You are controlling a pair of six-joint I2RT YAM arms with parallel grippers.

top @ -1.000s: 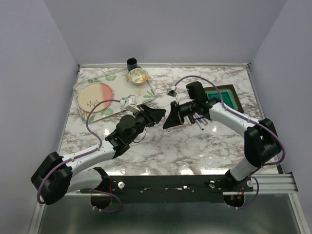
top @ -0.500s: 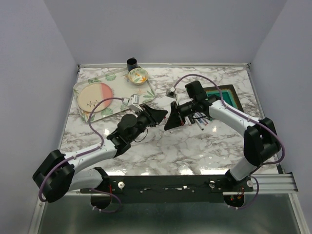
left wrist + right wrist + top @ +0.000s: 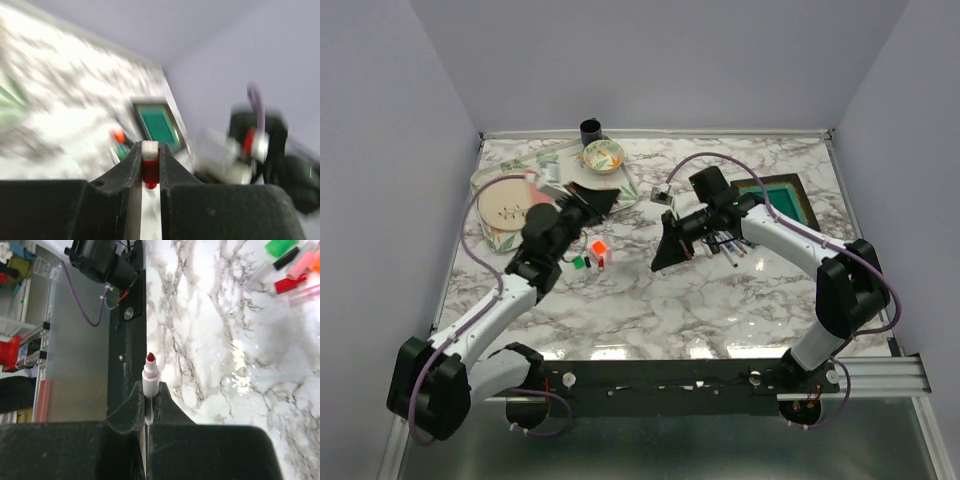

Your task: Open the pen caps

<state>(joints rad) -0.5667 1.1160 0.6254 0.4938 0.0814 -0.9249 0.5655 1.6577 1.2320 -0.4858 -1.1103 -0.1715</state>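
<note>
My left gripper goes back and down next, releasing where loose caps gather, since the marble (image 3: 574, 271) beside the green cap lies below and back from it.
My left gripper (image 3: 150, 147) is shut on a small red pen cap (image 3: 150, 170) with a white end; this view is blurred. From above, the left gripper (image 3: 605, 197) hangs over the tray's right end. In the right wrist view my right gripper (image 3: 150, 386) is shut on a white pen (image 3: 150, 380), whose bare red tip points toward the upper edge of the view. In the top view the right gripper (image 3: 662, 260) sits mid-table. Loose caps lie on the marble: green (image 3: 280, 246), black (image 3: 286, 257), pink (image 3: 300, 267) and red (image 3: 286, 285). From above these caps (image 3: 592, 255) lie between the two grippers.
A leaf-patterned tray (image 3: 488, 238) with a pink plate (image 3: 505, 205) lies at the back left, a bowl (image 3: 603, 155) and black cup (image 3: 590, 130) behind it. Several loose pens (image 3: 730, 245) lie under the right arm. A teal-lined frame (image 3: 775, 195) sits at the back right.
My left gripper has closed on the red cap and swung away left and back toward the tray. The pen stays in the right gripper, tip now bare. Loose caps are uncovered.
</note>
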